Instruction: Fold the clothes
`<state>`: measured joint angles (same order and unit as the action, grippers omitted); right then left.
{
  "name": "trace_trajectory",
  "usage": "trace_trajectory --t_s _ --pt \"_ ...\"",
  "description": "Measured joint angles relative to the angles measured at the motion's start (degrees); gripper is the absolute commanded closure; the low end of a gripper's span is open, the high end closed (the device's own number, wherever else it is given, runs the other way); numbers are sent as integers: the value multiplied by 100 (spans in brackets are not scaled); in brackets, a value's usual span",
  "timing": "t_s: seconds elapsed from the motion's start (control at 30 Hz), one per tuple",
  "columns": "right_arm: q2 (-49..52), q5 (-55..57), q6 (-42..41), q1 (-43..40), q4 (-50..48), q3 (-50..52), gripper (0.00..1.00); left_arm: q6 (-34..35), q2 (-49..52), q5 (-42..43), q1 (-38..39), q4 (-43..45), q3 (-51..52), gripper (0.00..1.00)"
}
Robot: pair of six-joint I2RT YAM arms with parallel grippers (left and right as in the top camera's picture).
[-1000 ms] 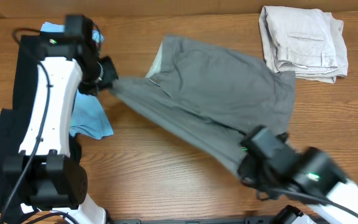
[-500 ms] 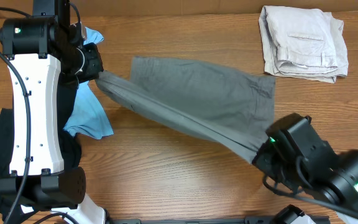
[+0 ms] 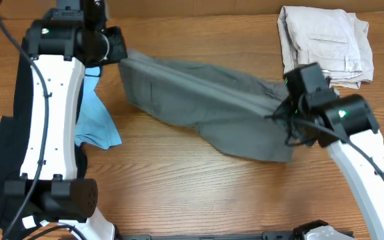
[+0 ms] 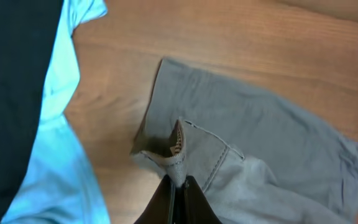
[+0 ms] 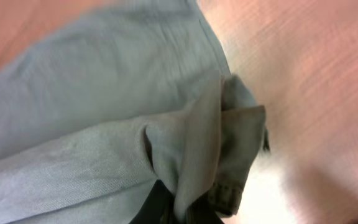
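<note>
I should move my left gripper outward and down to the bare wood beyond the shorts and let go of the shorts' corner, because their lower part already drapes on the wood.
The grey-olive shorts [image 3: 205, 107] hang stretched between my two grippers above the table, the lower part draping onto the wood. My left gripper [image 3: 119, 52] is shut on one end of them at the far left; the left wrist view shows its tips [image 4: 179, 186] pinching a corner of the shorts [image 4: 247, 155]. My right gripper [image 3: 284, 110] is shut on the other end at the right; its wrist view shows bunched cloth [image 5: 135, 130] between the jaws [image 5: 188, 208]. A light-blue garment [image 3: 95, 123] and a black garment [image 3: 5, 147] lie at the left.
A folded beige garment [image 3: 324, 45] lies at the far right corner of the wooden table [image 3: 179, 187]. The left arm's white links [image 3: 45, 133] stand over the black and light-blue garments. The light-blue garment [image 4: 61, 124] also shows in the left wrist view.
Both grippers have carried the shorts toward the far side of the table. The right gripper swung from the front right up beside the beige garment; the left moved farther back and right.
</note>
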<state>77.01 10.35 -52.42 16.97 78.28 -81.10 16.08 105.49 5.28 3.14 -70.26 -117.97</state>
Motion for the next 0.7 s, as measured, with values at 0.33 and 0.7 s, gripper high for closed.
trace_trajectory --t_s 0.33,0.7 --pt "1523 -149 944 -490 -981 -13 96 70 1325 -24 52 1169 109 96" --pt "2824 116 1180 -901 -2031 -11 66 52 2170 -267 413 3134 149 8"
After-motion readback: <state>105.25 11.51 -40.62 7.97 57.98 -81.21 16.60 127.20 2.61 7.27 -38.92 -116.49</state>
